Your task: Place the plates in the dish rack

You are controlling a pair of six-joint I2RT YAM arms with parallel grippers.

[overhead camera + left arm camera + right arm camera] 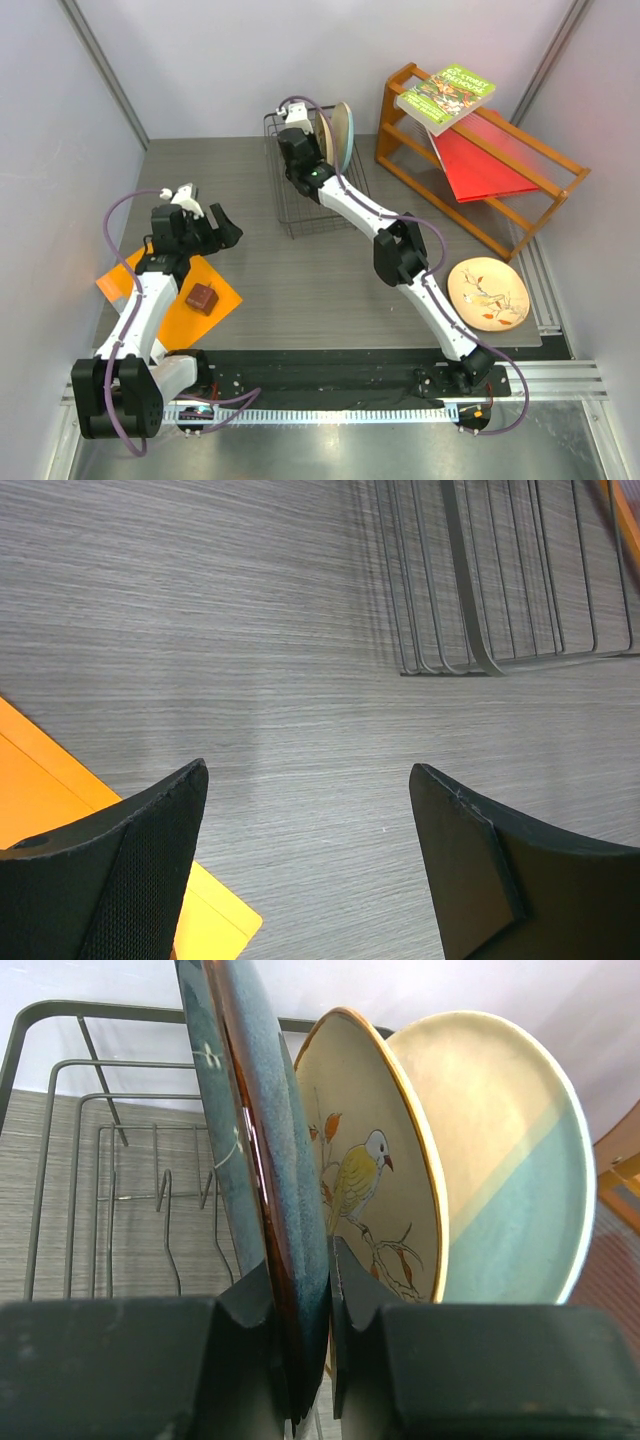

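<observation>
My right gripper will stay over the rack and open to let go of the speckled plate's rim (288, 1305) between its fingers, as that plate stands upright beside the bird plate.
My right gripper (300, 1270) is shut on the rim of the dark blue-grey speckled plate (255, 1150), holding it upright over the black wire dish rack (300, 185). Beside it in the rack stand a tan-orange bird plate (365, 1175) and the cream and light-blue plate (510, 1170). From above, my right gripper (305, 150) sits at the rack's far end with the plates (340, 135) on edge. The other tan-orange bird plate (488, 293) lies flat on the table at the right. My left gripper (308, 810) is open and empty above the table, left of the rack (500, 580).
An orange wooden shelf (480, 170) at the back right holds a green book (445, 97) and a red folder (480, 165). An orange sheet (170, 290) with a small brown block (201, 297) lies at the left. Walls close in on both sides.
</observation>
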